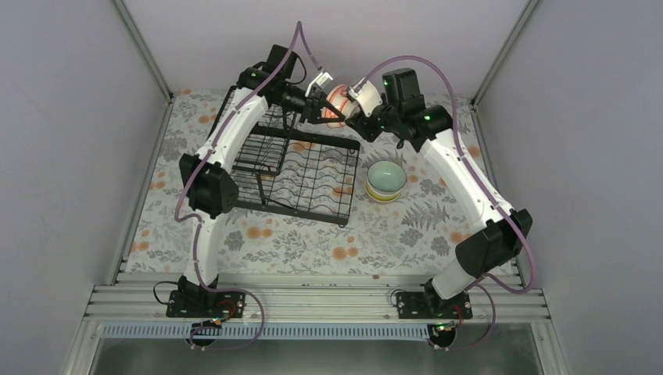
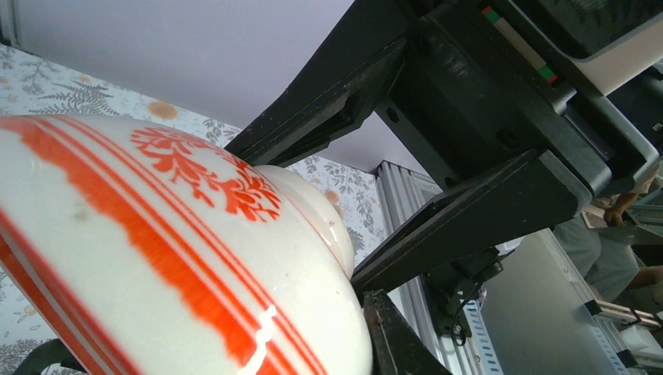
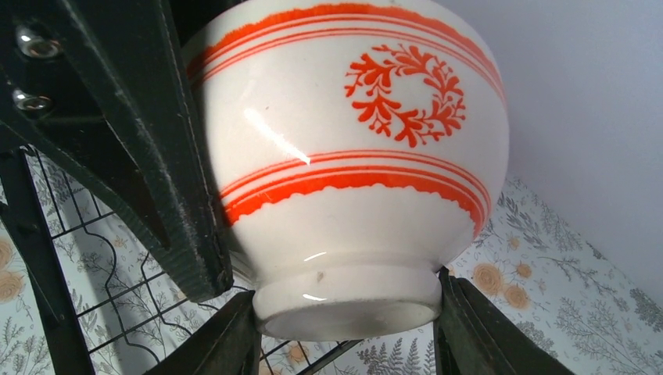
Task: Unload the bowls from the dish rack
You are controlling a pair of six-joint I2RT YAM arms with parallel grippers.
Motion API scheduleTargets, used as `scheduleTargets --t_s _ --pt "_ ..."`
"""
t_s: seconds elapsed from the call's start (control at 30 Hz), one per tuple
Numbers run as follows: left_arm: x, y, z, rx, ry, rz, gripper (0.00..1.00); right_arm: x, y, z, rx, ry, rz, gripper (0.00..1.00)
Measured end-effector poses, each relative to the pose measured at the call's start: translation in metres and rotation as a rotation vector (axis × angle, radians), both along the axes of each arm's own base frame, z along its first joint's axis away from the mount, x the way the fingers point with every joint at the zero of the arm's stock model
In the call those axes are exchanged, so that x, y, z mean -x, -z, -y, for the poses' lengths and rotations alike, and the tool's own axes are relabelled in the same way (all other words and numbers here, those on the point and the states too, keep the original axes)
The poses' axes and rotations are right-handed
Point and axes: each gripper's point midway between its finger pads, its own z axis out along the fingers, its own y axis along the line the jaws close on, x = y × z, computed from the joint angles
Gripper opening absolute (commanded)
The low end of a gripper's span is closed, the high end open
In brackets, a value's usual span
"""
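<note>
My left gripper swings back over the pale green bowl's empty inside next, lowers and releases, as the bowl lies below, to the gripper's right in the top view.
The white bowl with red-orange pattern (image 1: 336, 101) hangs in the air over the far end of the black wire dish rack (image 1: 301, 176). My left gripper (image 1: 320, 109) holds it from the left, one finger (image 2: 395, 340) pressed on its side. My right gripper (image 1: 352, 109) is shut on its foot ring (image 3: 348, 301), a finger (image 3: 227, 336) on each side. The bowl fills both wrist views (image 2: 156, 250) (image 3: 344, 141). The pale green bowl (image 1: 386, 173) sits nested on a yellow bowl (image 1: 383, 194) on the table, right of the rack. No bowl shows in the rack.
The rack's taller basket section (image 1: 262, 141) stands under my left forearm. Rack wires (image 3: 94, 281) show below the bowl. Grey walls close the back and both sides. The flowered tablecloth (image 1: 313, 242) lies in front of the rack.
</note>
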Motion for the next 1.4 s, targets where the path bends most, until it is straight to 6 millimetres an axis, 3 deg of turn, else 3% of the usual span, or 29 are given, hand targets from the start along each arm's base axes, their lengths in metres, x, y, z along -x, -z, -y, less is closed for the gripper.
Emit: scheduleTargets --t_s 0.17,0.33,0.57,0.67,0.83,1.03,1.23,1.4 --pt "0.0 0.002 0.0 -0.012 -0.004 0.009 0.02 -0.002 0.003 0.002 0.016 0.011 0.012 0.66" --pt "0.005 0.005 0.007 -0.03 0.001 0.014 0.02 -0.002 0.007 0.014 0.058 0.054 0.031 0.81" --pt "0.015 0.001 0.017 -0.064 -0.009 0.05 0.02 0.019 -0.015 0.047 0.104 0.145 0.094 0.9" --pt "0.017 -0.002 0.019 -0.1 -0.041 0.083 0.02 0.036 -0.026 0.073 0.131 0.215 0.135 0.96" --pt "0.013 -0.001 0.028 -0.158 -0.102 0.157 0.02 0.07 -0.025 0.13 0.193 0.361 0.163 1.0" --pt "0.025 0.01 0.067 -0.265 -0.149 0.289 0.02 0.098 -0.026 0.198 0.222 0.571 0.208 1.0" --pt "0.04 0.043 0.106 -0.403 -0.177 0.413 0.02 0.105 0.004 0.226 0.291 0.66 0.16 1.0" --pt "0.043 0.086 0.119 -0.565 -0.208 0.507 0.02 0.107 0.018 0.25 0.338 0.745 0.132 1.0"
